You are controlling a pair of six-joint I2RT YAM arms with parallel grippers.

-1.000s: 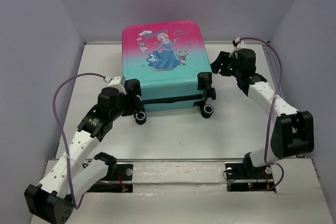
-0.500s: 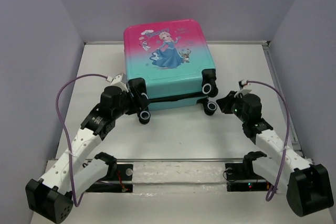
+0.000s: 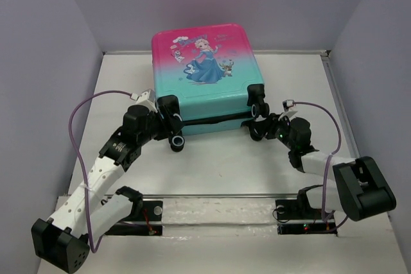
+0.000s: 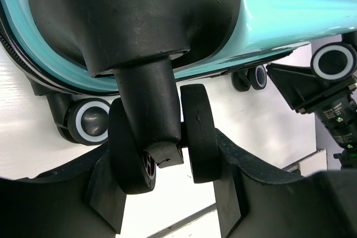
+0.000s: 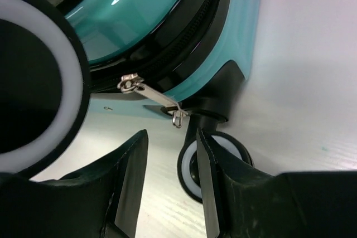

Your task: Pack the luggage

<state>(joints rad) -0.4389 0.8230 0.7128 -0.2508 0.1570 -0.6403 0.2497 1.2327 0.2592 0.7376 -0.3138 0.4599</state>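
I will next move my left gripper gently to the right in the top view, with the black twin wheel between its fingers, and then open it to let the wheel go.
The luggage (image 3: 205, 88) lies flat and only partly zipped on the white table, its pink-to-teal front with the princess print facing up. My left gripper (image 3: 168, 119) is at its near-left corner. In the left wrist view it is shut on a black twin wheel (image 4: 198, 132), with both fingers against the discs. My right gripper (image 3: 260, 126) is at the near-right corner and stands open. In the right wrist view the silver zipper pull (image 5: 153, 97) hangs just above the gap between the open fingers (image 5: 170, 135), touching neither. A white-rimmed wheel (image 5: 189, 168) sits behind the right finger.
Grey walls close the table (image 3: 212, 165) in on the left, right and back. A metal rail (image 3: 212, 195) runs along the near edge above the arm bases. Purple cables (image 3: 77, 126) loop off both arms. A large white-rimmed wheel (image 5: 61, 82) fills the left of the right wrist view.
My right arm has swung from the luggage's right side round to its near-right corner. The luggage shifted slightly at first. The left gripper has kept its hold.
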